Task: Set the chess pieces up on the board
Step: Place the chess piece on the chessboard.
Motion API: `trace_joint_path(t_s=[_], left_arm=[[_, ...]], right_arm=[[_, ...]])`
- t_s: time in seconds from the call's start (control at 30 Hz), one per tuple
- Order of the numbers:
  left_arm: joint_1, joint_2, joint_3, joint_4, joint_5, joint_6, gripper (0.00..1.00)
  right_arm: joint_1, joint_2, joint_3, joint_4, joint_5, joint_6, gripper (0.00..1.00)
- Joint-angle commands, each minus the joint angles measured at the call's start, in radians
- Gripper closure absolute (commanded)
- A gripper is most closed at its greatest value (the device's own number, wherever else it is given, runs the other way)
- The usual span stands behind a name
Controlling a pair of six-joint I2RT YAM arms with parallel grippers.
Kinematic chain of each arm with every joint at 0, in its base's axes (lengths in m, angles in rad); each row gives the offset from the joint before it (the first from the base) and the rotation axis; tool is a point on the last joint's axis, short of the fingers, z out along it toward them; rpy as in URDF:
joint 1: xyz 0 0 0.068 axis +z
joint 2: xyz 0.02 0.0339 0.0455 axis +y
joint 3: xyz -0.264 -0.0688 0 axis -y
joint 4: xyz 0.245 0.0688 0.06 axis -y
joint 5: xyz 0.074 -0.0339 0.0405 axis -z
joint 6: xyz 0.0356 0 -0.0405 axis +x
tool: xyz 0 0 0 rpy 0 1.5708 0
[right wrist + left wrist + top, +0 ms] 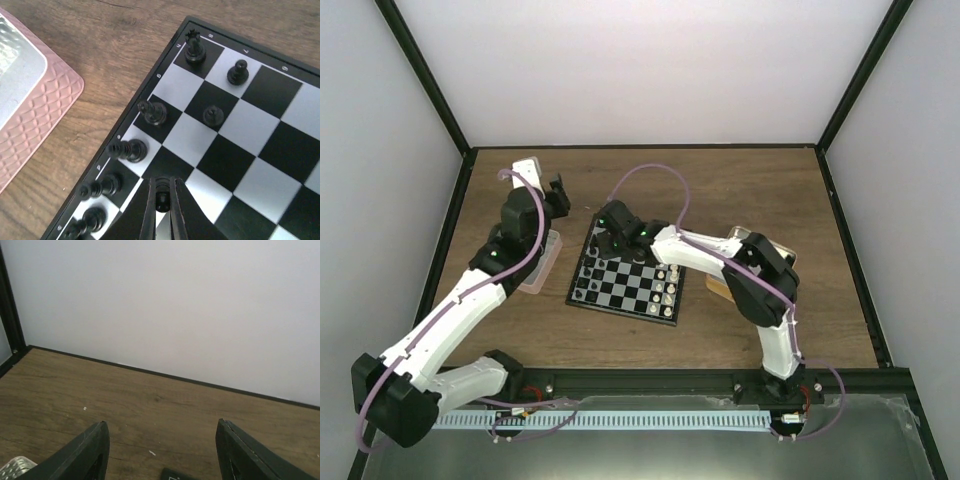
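Note:
I should lower the black piece with my right gripper onto the white square [190, 139] beside the nearest second-row piece, as it is an empty square and next in the row.
The board [618, 311] lies mid-table. Black chess pieces [588, 287] stand along its left side. In the right wrist view several black pieces stand on the board [260, 185], among them one [195, 50] in the far corner and one [129, 150] on the edge row. My right gripper [161, 182] is shut on a small black piece [162, 198] just above a second-row square; in the top view it [620, 238] hovers over the board's far left part. My left gripper [162, 440] is open and empty over bare table behind the board [558, 195].
White chessmen [666, 286] stand on the board's right side. A pink-rimmed clear box [40, 115] lies left of the board, under my left arm [542, 262]. A tan tray [772, 250] sits right of the board behind my right arm. The back wall is close.

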Motion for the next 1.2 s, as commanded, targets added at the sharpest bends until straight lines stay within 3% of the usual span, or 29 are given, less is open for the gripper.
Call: trace_joint_path(t_s=[0.0, 0.67, 1.17], left_arm=[[0.01, -0.029, -0.017, 0.041, -0.054, 0.015, 0.39], [0.021, -0.024, -0.022, 0.033, -0.033, 0.025, 0.38], [0.026, -0.016, -0.015, 0.023, -0.022, 0.027, 0.38]], right_arm=[[-0.001, 0.062, 0.079, -0.007, 0.033, -0.04, 0.99], [0.0, 0.209, 0.164, -0.02, 0.097, -0.05, 0.99], [0.0, 0.201, 0.17, -0.006, 0.072, -0.069, 0.84]])
